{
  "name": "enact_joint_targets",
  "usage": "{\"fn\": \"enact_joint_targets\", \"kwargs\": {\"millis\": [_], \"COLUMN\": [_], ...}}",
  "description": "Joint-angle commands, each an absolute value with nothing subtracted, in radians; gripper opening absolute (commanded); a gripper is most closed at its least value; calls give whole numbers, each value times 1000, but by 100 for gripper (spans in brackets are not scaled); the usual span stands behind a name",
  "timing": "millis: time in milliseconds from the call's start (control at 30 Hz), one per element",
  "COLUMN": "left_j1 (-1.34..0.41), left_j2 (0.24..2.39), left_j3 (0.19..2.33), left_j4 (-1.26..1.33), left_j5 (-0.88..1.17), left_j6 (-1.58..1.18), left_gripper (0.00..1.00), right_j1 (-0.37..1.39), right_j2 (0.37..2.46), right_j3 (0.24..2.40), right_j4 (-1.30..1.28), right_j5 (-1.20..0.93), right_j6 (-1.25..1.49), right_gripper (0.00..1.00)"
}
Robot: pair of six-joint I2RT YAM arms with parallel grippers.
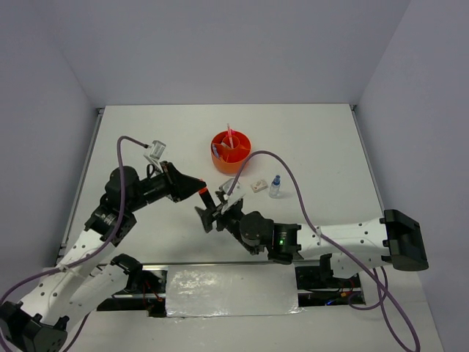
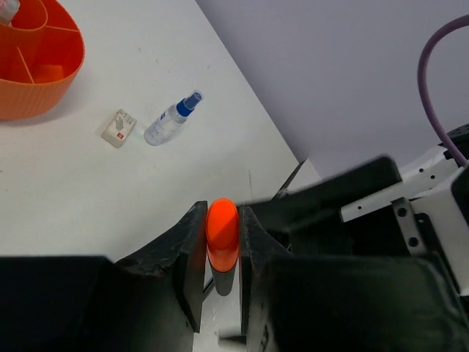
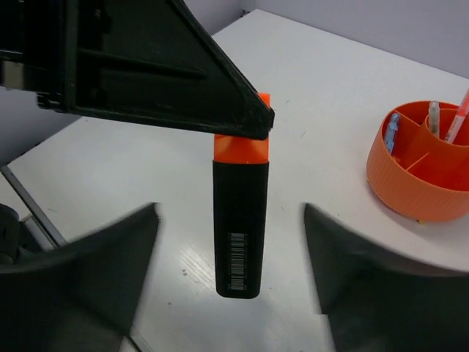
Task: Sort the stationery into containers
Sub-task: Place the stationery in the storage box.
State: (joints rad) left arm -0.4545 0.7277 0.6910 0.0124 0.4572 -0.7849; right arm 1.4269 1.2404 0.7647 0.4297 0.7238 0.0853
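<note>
I need to turn my left gripper outward next, then lower the highlighter into the tub's far side [image 3: 415, 114], because the orange tub already holds pens.
My left gripper [image 2: 222, 246] is shut on the orange cap of a black highlighter [image 2: 222, 235] and holds it above the table, body hanging down. In the right wrist view the highlighter [image 3: 240, 220] hangs between the wide-open fingers of my right gripper [image 3: 229, 213], touching neither. From above, both grippers meet at the highlighter [image 1: 207, 198], left gripper [image 1: 199, 188] over right gripper [image 1: 211, 218]. The orange tub [image 1: 231, 150] stands behind them; it holds a pink pen [image 3: 458, 117], a grey pen [image 3: 434, 117] and a blue pen [image 3: 392, 128].
A white eraser [image 1: 257, 186] and a small blue-capped bottle [image 1: 275, 188] lie on the table to the right of the grippers, in front of the tub [image 2: 37, 66]. They also show in the left wrist view, eraser [image 2: 119, 127] and bottle [image 2: 170, 122].
</note>
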Motion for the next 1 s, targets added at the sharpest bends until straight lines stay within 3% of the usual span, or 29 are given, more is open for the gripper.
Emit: {"fn": "enact_joint_targets", "kwargs": {"millis": [0, 133, 300, 500, 700, 967], "left_j1": [-468, -466, -439, -351, -282, -264], "left_j2": [750, 779, 917, 1295, 1595, 1883], "left_j3": [733, 753, 787, 971, 1160, 1344], "left_j4": [37, 64, 308, 587, 727, 747], "left_j5": [430, 229, 100, 126, 256, 317], "left_j6": [-733, -564, -420, -281, -304, -337], "left_gripper": [0, 0, 0, 0, 0, 0], "right_j1": [1430, 1396, 1358, 1358, 1358, 1361], "right_j2": [1207, 1010, 737, 455, 382, 457], "right_j3": [726, 589, 488, 463, 443, 454], "right_j4": [558, 549, 399, 157, 88, 95], "right_j5": [709, 667, 692, 719, 635, 583], "right_j6": [78, 116, 141, 208, 255, 282], "right_gripper": [100, 100, 100, 100, 100, 100]}}
